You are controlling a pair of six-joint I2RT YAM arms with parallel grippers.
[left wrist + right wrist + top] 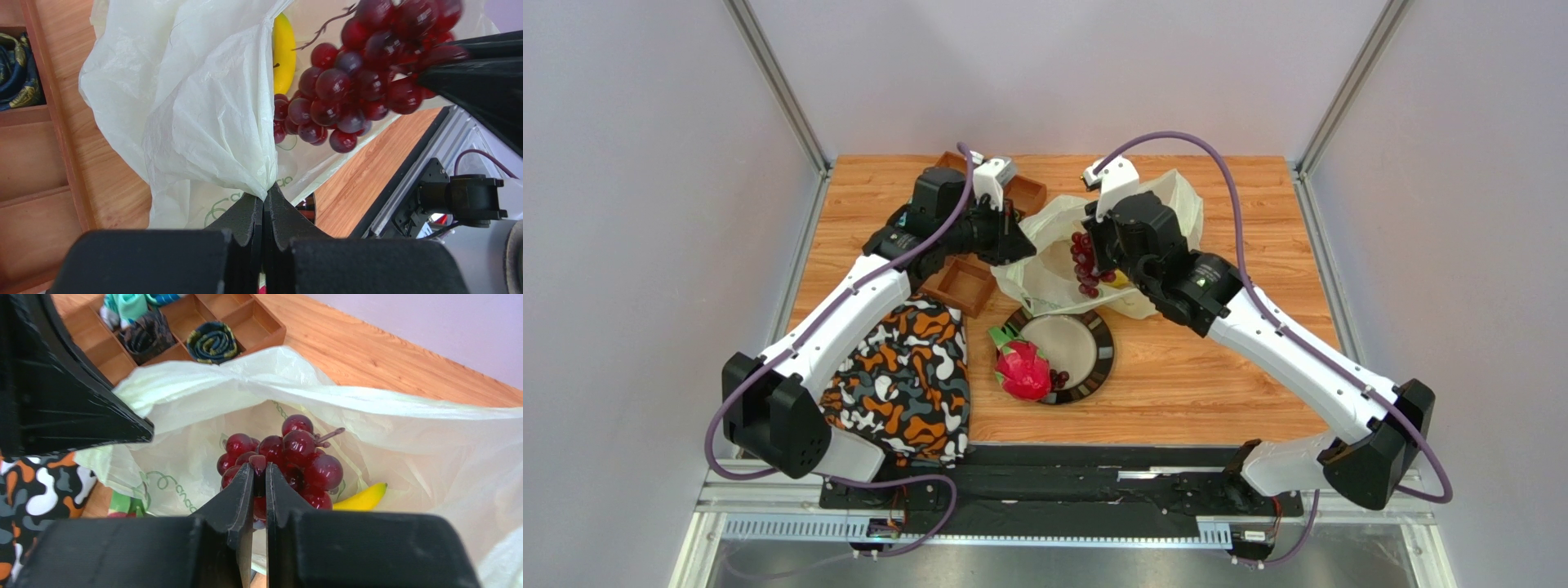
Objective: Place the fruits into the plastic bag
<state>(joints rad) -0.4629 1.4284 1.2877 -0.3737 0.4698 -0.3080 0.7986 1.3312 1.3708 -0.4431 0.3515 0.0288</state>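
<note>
My right gripper will next lower the hanging grapes through the bag's opening and let go of them inside the bag by the yellow banana, which is below my gripper.
My left gripper is shut on a gathered edge of the pale plastic bag and holds its mouth up. In the top view the bag lies open at the table's middle back. The right gripper is shut on the dark red grape bunch, which hangs in the bag's mouth. The same grapes show in the top view. A yellow banana lies inside the bag. The pink-red dragon fruit rests on the left edge of a round plate in front of the bag.
An orange, black and white patterned cloth lies at the front left. Wooden compartment trays stand left of the bag and hold rolled cloths. Metal frame posts rise at the table's back corners.
</note>
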